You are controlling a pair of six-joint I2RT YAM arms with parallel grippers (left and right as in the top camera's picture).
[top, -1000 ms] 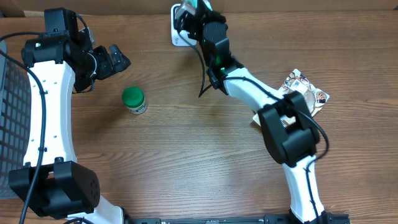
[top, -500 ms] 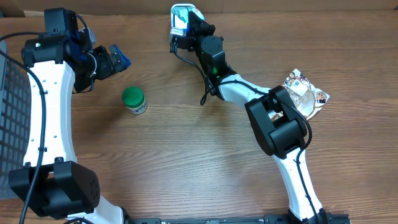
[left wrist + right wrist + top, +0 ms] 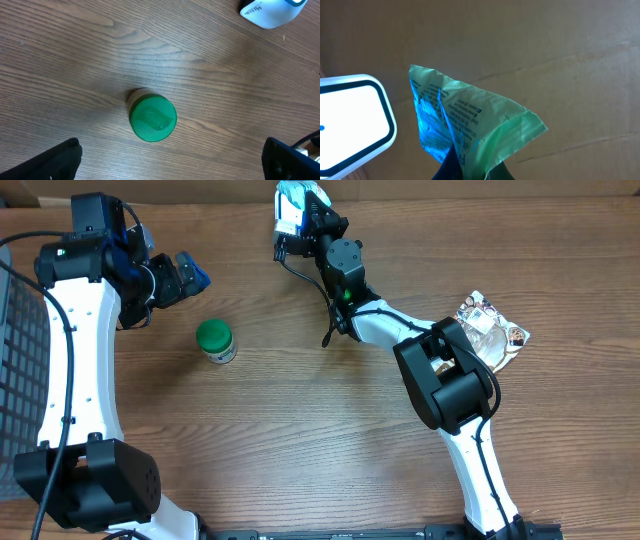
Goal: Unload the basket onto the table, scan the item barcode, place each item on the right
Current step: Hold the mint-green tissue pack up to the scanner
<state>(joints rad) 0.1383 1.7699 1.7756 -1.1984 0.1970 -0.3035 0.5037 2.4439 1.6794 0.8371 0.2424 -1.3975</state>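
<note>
Next, my right gripper swings back, turning its fingers downward, to the snack bag's scanner-side edge (image 3: pixel 463 313), because blue light already falls on the tissue pack beside the scanner.
My right gripper (image 3: pixel 312 218) is shut on a thin green printed packet (image 3: pixel 297 200), holding it at the far edge of the table over the white barcode scanner (image 3: pixel 281 242). In the right wrist view the packet (image 3: pixel 470 112) sticks up from the pinched fingertips of my right gripper (image 3: pixel 470 169), blue light falls on its left side, and the scanner's white window (image 3: pixel 350 120) sits just left of it. My left gripper (image 3: pixel 190 275) hangs open, up and left of a green-lidded jar (image 3: pixel 215 340). The jar (image 3: pixel 152 118) stands upright, and nothing lies between the open fingers of my left gripper (image 3: pixel 170 165).
A crinkled snack bag (image 3: pixel 492 328) lies at the right, beside the right arm. A dark wire basket (image 3: pixel 18 360) borders the left edge. A cardboard wall (image 3: pixel 545 40) stands behind the scanner. The scanner's corner (image 3: pixel 272 10) shows at the top right of the left wrist view.
The right wrist has swung, bringing the green packet up over the scanner, then lowering it slightly. The left arm and jar have stayed put.
</note>
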